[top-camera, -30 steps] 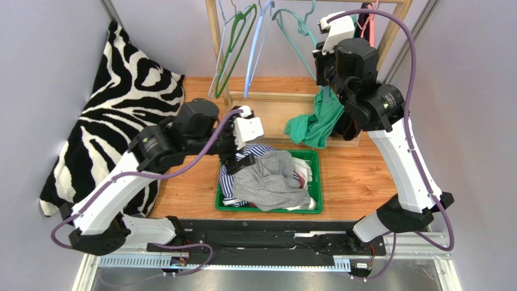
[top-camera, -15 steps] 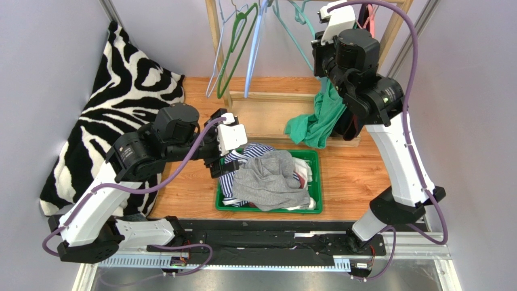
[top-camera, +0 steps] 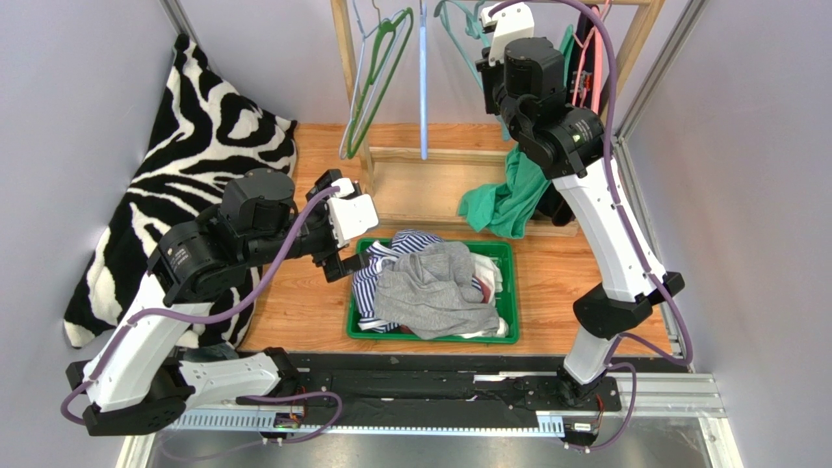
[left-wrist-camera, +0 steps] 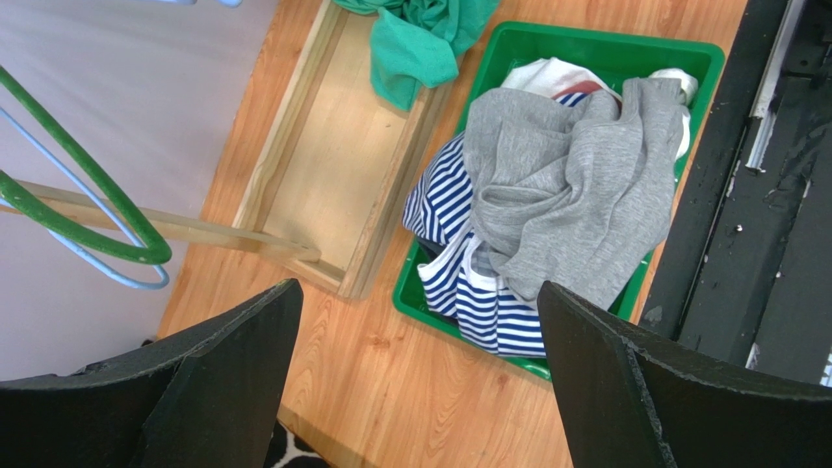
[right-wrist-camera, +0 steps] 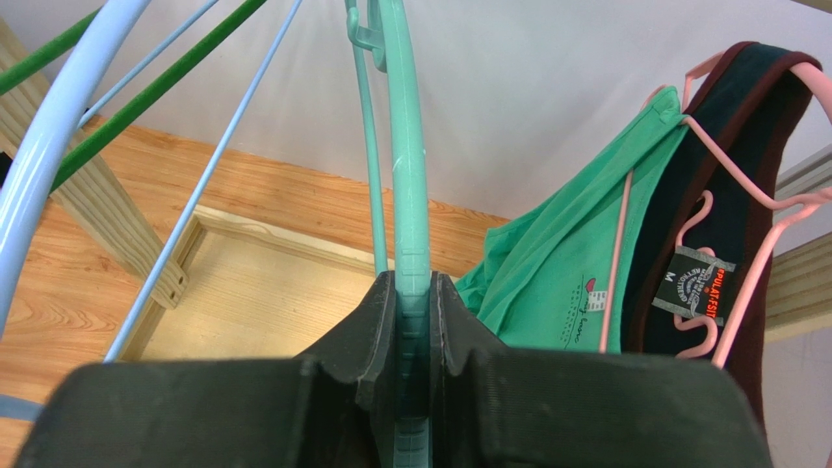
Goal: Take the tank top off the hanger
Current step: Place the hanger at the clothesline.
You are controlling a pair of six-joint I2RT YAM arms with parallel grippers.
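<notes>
My right gripper moves toward the light blue hanger next and releases the bare teal hanger (right-wrist-camera: 405,175), since it hangs close beside the green tank top.
My right gripper (right-wrist-camera: 415,292) is shut on the shoulder of a bare teal hanger (right-wrist-camera: 405,175), up at the wooden rack (top-camera: 344,58). To its right, a green tank top (right-wrist-camera: 557,263) hangs by one strap from a pink hanger (right-wrist-camera: 625,224), and its lower part droops onto the rack's base (top-camera: 503,200). A dark garment (right-wrist-camera: 723,195) hangs behind it. My left gripper (left-wrist-camera: 420,390) is open and empty over the wooden floor, just left of the green bin (top-camera: 508,292). A grey top (top-camera: 430,283) lies on the clothes in that bin.
A green hanger (top-camera: 376,68) and a light blue hanger (top-camera: 423,78) hang on the rack left of my right gripper. A zebra-print cushion leans against the left wall. A striped garment (left-wrist-camera: 449,263) lies under the grey top. A black rail (top-camera: 430,375) borders the near edge.
My left arm has drawn back to the left, away from the bin, still open. My right arm has shifted left with the teal hanger; the other hangers have swung.
</notes>
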